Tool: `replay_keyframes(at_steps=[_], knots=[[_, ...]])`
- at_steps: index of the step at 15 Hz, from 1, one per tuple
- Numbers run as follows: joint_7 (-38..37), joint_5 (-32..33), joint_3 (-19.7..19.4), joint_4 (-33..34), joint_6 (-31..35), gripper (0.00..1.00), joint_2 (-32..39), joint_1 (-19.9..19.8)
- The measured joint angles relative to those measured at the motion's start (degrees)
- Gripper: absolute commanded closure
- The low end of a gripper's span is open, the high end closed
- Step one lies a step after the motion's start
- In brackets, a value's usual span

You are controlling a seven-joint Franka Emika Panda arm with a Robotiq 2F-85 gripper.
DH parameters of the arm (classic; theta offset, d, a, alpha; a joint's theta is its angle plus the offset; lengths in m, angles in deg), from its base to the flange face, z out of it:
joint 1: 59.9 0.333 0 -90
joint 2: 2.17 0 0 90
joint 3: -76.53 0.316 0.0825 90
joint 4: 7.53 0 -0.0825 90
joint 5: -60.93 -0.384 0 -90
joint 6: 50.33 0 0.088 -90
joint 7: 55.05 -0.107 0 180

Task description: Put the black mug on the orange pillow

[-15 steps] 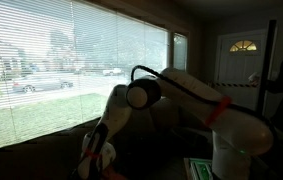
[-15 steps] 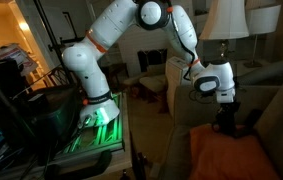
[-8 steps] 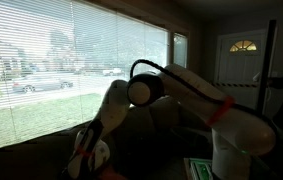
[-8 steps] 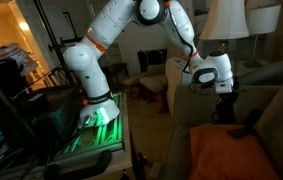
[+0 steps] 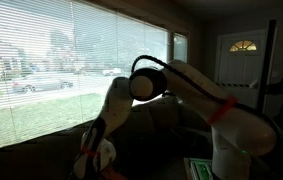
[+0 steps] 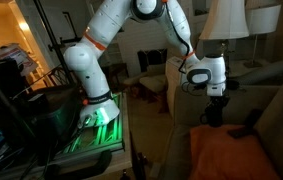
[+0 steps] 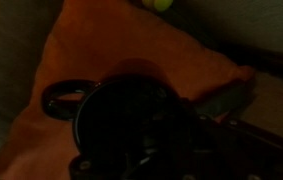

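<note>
My gripper should next lower the black mug onto the lamp-side end of the orange pillow and let go of it, because that end is just below my gripper.
The black mug (image 7: 121, 118) fills the middle of the dark wrist view, its handle to the left, with the orange pillow (image 7: 91, 45) beneath and behind it. My gripper (image 7: 131, 140) seems shut on the mug, but its fingers are barely visible in the dark. In an exterior view my gripper (image 6: 213, 106) hangs over the dark sofa with the mug (image 6: 213, 117) under it, just above the upper left corner of the orange pillow (image 6: 231, 155). In an exterior view the gripper (image 5: 96, 160) is low by the sofa back; the mug cannot be made out there.
A dark flat object (image 6: 249, 122) lies on the sofa beside the pillow. A small yellow-green ball (image 7: 161, 4) sits beyond the pillow. A white lamp (image 6: 226, 20) stands behind the sofa. The robot's green-lit base (image 6: 101, 115) stands nearby. A window with blinds (image 5: 71, 50) is behind the arm.
The gripper has moved left and slightly up with the mug, away from the dark flat object and toward the pillow's near corner.
</note>
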Motion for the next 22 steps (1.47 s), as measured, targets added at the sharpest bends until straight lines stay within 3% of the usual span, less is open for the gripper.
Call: replay_keyframes(at_steps=[5,18,22], knots=[[2.0,0.3,-2.9,-0.5,-0.1,0.98,2.0,2.0],[3.7,0.3,-9.2,7.2,-2.1,0.98,8.9,5.5],[3.7,0.3,-8.3,8.0,-2.0,0.98,9.5,4.4]])
